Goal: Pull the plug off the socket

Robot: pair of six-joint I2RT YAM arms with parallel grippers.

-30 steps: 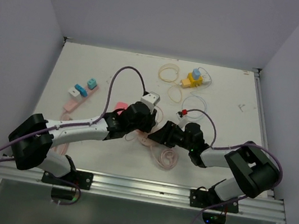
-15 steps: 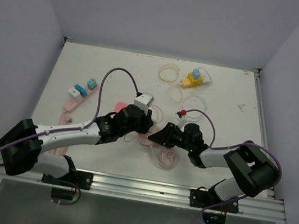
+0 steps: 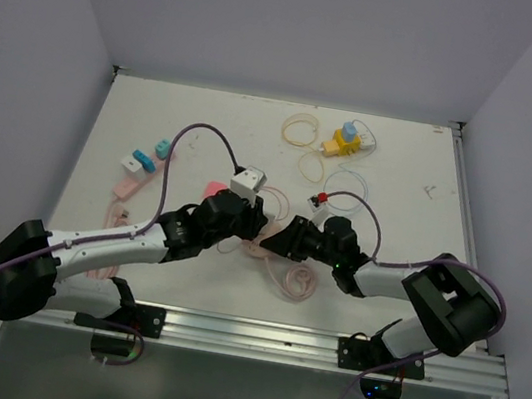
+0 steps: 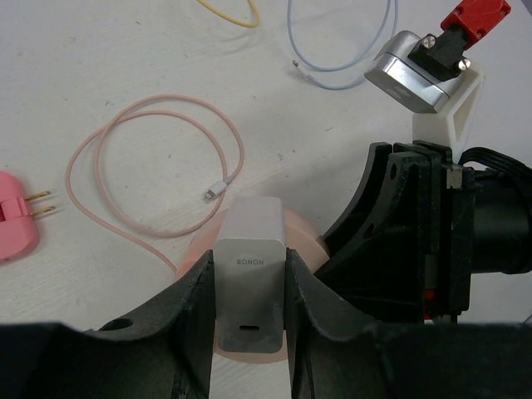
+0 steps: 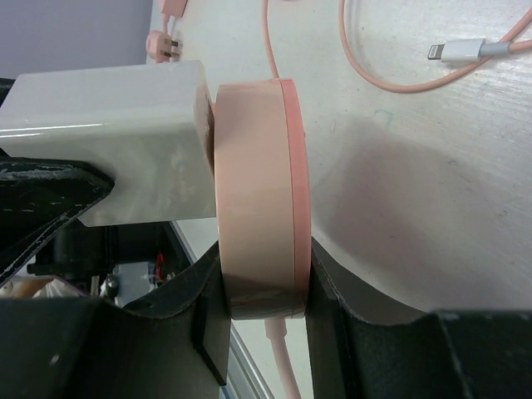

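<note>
I will pull my left gripper to the left in the top view next, then move it down onto the tabletop (image 4: 21,297) next to the loose pink plug, because my right gripper holds the socket.
A white charger plug (image 4: 249,266) sits in a round pink socket (image 4: 304,238). My left gripper (image 4: 249,287) is shut on the plug's sides. In the right wrist view the plug (image 5: 108,141) stands against the face of the socket (image 5: 258,199), and my right gripper (image 5: 262,291) is shut on the socket's rim. In the top view the left gripper (image 3: 246,219) and the right gripper (image 3: 283,239) meet at mid-table, hiding most of the socket. The socket's pink cable (image 3: 295,281) coils just in front of them.
A loose pink plug (image 3: 214,189) lies left of the grippers. A pink strip with a white and a blue plug (image 3: 140,163) is at far left. A yellow socket with a blue plug (image 3: 344,141), a yellow cable loop (image 3: 300,129) and a blue cable (image 3: 349,184) lie at the back.
My left arm's elbow has swung to the front and to the left, and its wrist has shifted slightly left and to the front. The left gripper has kept its hold, and the right gripper has closed on the socket. The right arm has barely moved.
</note>
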